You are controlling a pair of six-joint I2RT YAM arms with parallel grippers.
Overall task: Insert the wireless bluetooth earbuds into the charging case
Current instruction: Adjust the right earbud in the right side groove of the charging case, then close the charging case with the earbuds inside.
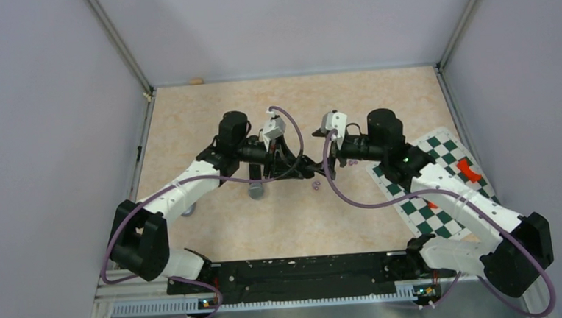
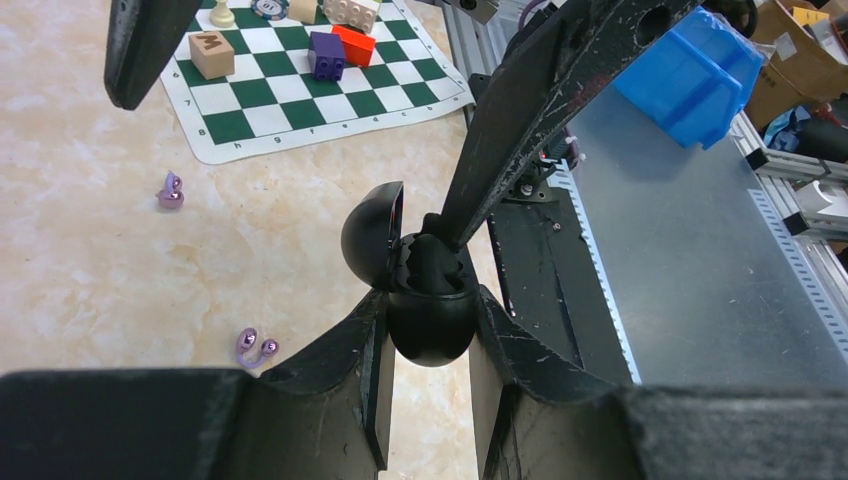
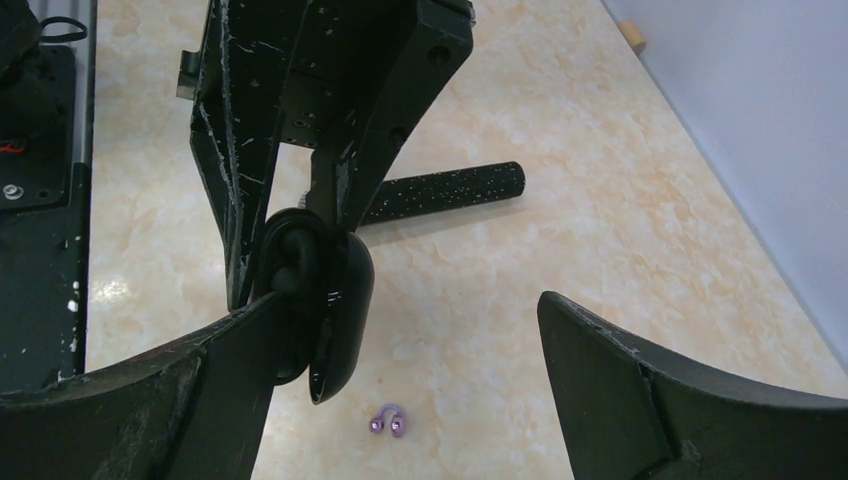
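Next, the left gripper carries the black case (image 2: pixel 430 325) outward, lowers it onto the bare tabletop beyond the purple earbuds, below and outward of the gripper, and releases.
The black egg-shaped charging case (image 2: pixel 430 325) hangs above the table with its lid (image 2: pixel 372 235) swung open, and my left gripper (image 2: pixel 432 312) is shut on its lower half. My right gripper (image 3: pixel 420 310) stands open; one of its fingers (image 2: pixel 520 120) reaches down into the case's open top, the other (image 2: pixel 140 50) is off to the side. From the right wrist the case (image 3: pixel 335 300) sits against my left-hand finger. Purple ring-like earbuds lie on the table (image 2: pixel 255 347), (image 2: pixel 170 190), (image 3: pixel 389 423). The case's inside is dark; I cannot make out black earbuds.
A green-and-white chessboard mat (image 1: pixel 442 186) lies at the right with blocks and small pieces (image 2: pixel 330 50) on it. A black speckled rod (image 3: pixel 445 192) lies on the table behind the grippers. A blue bin (image 2: pixel 690 75) stands beyond the table's front rail.
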